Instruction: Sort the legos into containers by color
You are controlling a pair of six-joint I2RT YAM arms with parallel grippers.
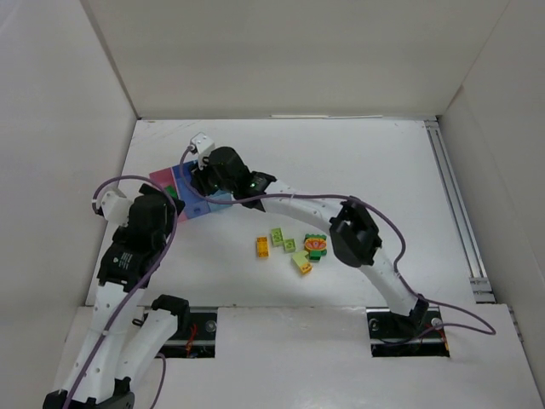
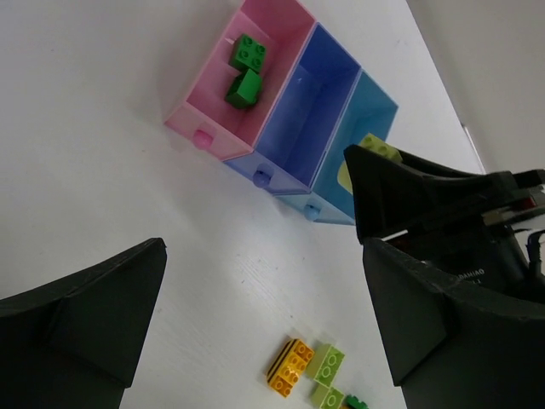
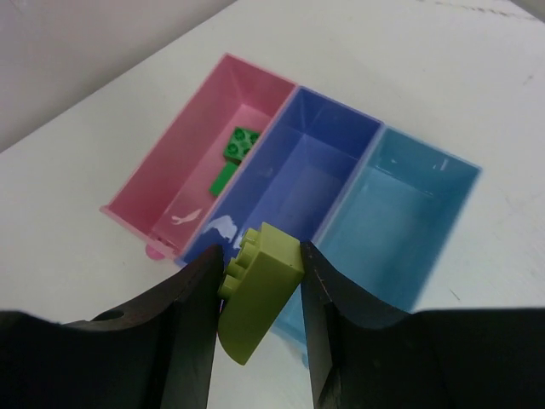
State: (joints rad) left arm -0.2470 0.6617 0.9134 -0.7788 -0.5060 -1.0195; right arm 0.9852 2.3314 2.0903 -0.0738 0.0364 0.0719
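I need to move my right gripper down and to the left in the top view next, toward the empty blue box point(image 1: 189, 196) point(image 3: 279, 203), and let go of the brick.
Three joined boxes stand in a row: pink point(image 3: 183, 145), blue point(image 3: 298, 170) and light blue point(image 3: 400, 213). The pink box point(image 2: 209, 106) holds two dark green bricks point(image 2: 245, 70). My right gripper point(image 3: 260, 266) is shut on a light green brick point(image 3: 260, 294) and holds it above the near end of the blue boxes, as the top view point(image 1: 206, 175) also shows. My left gripper point(image 2: 264, 332) is open and empty, above bare table near the boxes. Loose on the table lie an orange brick point(image 1: 262, 247), two light green bricks point(image 1: 278, 236), a pale yellow brick point(image 1: 301, 264) and a green-orange-red stack point(image 1: 316, 247).
White walls close in the table on the left, back and right. A metal rail point(image 1: 456, 204) runs along the right side. The right arm point(image 1: 353, 234) arches over the loose bricks. Purple cables hang from both arms.
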